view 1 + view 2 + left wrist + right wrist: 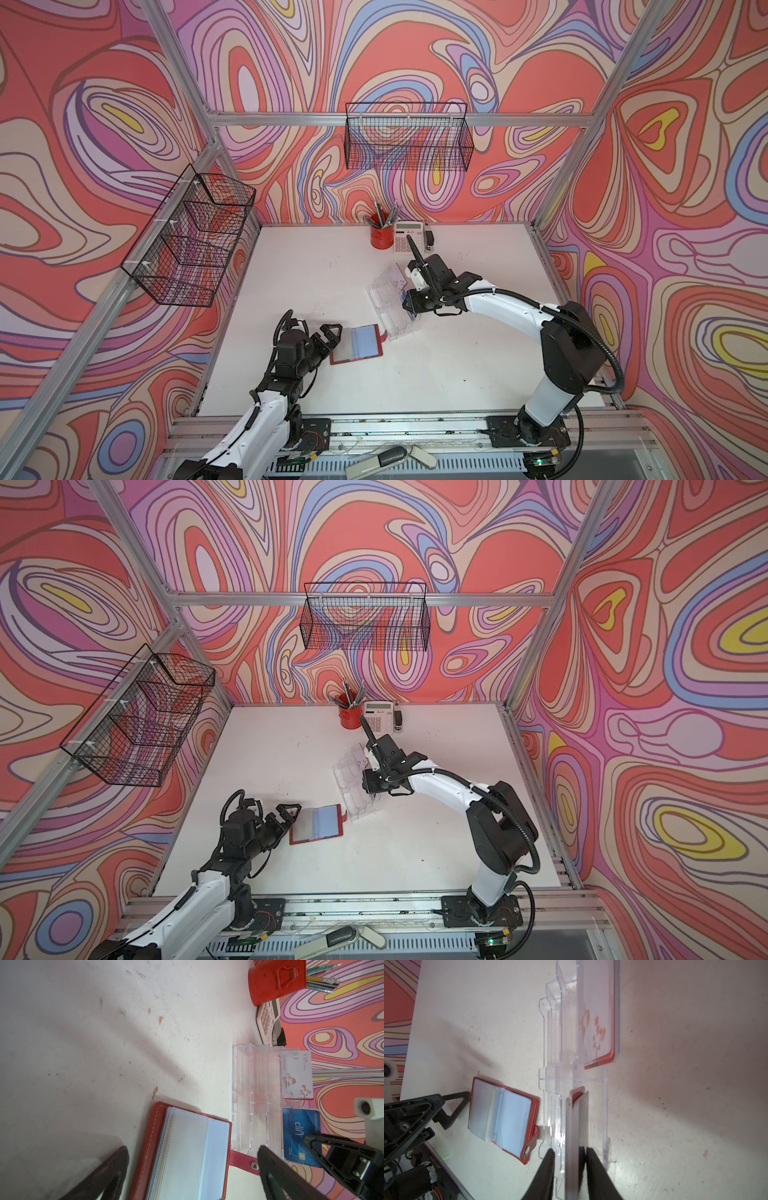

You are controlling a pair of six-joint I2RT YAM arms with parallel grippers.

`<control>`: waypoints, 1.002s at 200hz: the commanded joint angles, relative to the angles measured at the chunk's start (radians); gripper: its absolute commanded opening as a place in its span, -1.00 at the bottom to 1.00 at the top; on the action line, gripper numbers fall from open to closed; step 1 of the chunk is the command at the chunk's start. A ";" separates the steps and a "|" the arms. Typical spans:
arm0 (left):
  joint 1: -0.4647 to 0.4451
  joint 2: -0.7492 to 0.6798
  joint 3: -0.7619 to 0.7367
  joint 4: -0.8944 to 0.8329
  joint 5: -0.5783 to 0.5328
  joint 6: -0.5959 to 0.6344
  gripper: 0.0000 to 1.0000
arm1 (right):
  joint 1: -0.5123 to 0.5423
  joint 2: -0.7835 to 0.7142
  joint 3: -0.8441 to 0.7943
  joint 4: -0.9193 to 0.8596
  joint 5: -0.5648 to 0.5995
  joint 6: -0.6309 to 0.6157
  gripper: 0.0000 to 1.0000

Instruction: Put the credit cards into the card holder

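Observation:
The robot's right gripper goes up slightly next and closes on the grey credit card's upper edge [572, 1156], which stands between its fingers, because there is still a gap beside that edge.
The card holder [390, 299] [251, 1095] is a clear tiered acrylic stand in the middle of the table. A blue credit card [299, 1126] stands in its rear slot and shows edge-on in the right wrist view [574, 1126]. A white card [297, 1074] [598, 1012] stands in the rear slot beside it. My right gripper [409, 309] [569, 1151] straddles the blue card, open narrowly, with a gap showing beside the card. The red wallet [357, 343] [502, 1113] lies open, showing plastic sleeves. My left gripper [330, 332] [193, 1151] is wide open at the wallet's left edge, holding nothing.
A red pen cup [381, 237], a calculator [409, 241] and a small black item [430, 241] stand at the table's back edge. Wire baskets hang on the back wall [407, 141] and the left wall [191, 241].

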 commanded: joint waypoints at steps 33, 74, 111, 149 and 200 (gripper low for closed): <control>0.000 0.006 0.019 0.025 0.005 0.003 0.96 | 0.004 0.013 0.008 0.006 -0.041 0.017 -0.44; 0.000 0.000 0.020 0.021 0.007 0.002 0.96 | 0.003 -0.027 0.021 -0.002 -0.071 0.027 -0.44; 0.000 -0.003 0.020 0.017 0.005 0.002 0.96 | 0.001 -0.048 0.023 -0.005 -0.086 0.034 -0.45; 0.000 -0.003 0.019 0.017 0.005 0.002 0.96 | 0.001 -0.060 0.026 -0.011 -0.092 0.033 -0.48; -0.001 -0.003 0.020 0.018 0.005 0.003 0.96 | -0.001 -0.072 0.031 -0.023 -0.082 0.031 -0.56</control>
